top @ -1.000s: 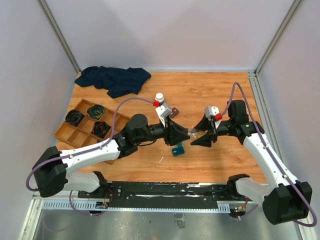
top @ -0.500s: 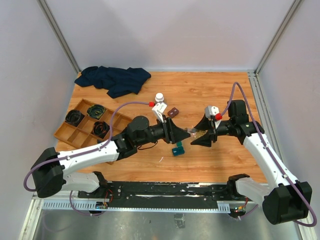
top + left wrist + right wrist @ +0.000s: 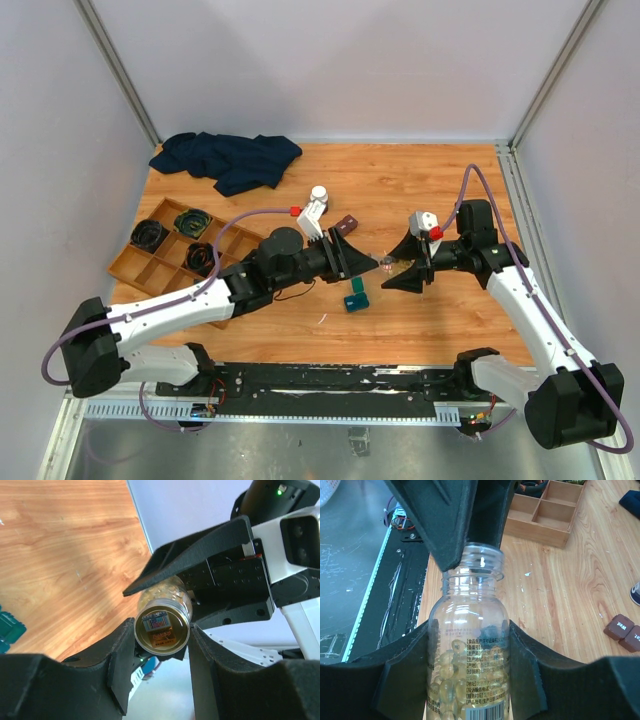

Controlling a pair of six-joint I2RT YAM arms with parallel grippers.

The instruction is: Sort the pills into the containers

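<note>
Next, my left gripper draws away from the opening of the clear bottle, turns downward and lowers the gold cap onto the bare wood open beside the small white-capped bottle.
A clear bottle of yellow pills hangs over the table, and my right gripper is shut on its body. Its threaded neck shows bare. My left gripper is shut on a gold cap with a barcode sticker, held right at the bottle's mouth. From above, the two grippers meet nose to nose at mid table. The teal container lies on the wood just below them, and its edge shows in the left wrist view.
A wooden compartment tray with dark coiled items sits at the left. A dark blue cloth lies at the back left. A small white-capped bottle and a brown case sit behind the grippers.
My left wrist has rolled, swinging its camera block up and to the left, and the left forearm has shifted slightly. The right arm, bottle and teal container have stayed put.
</note>
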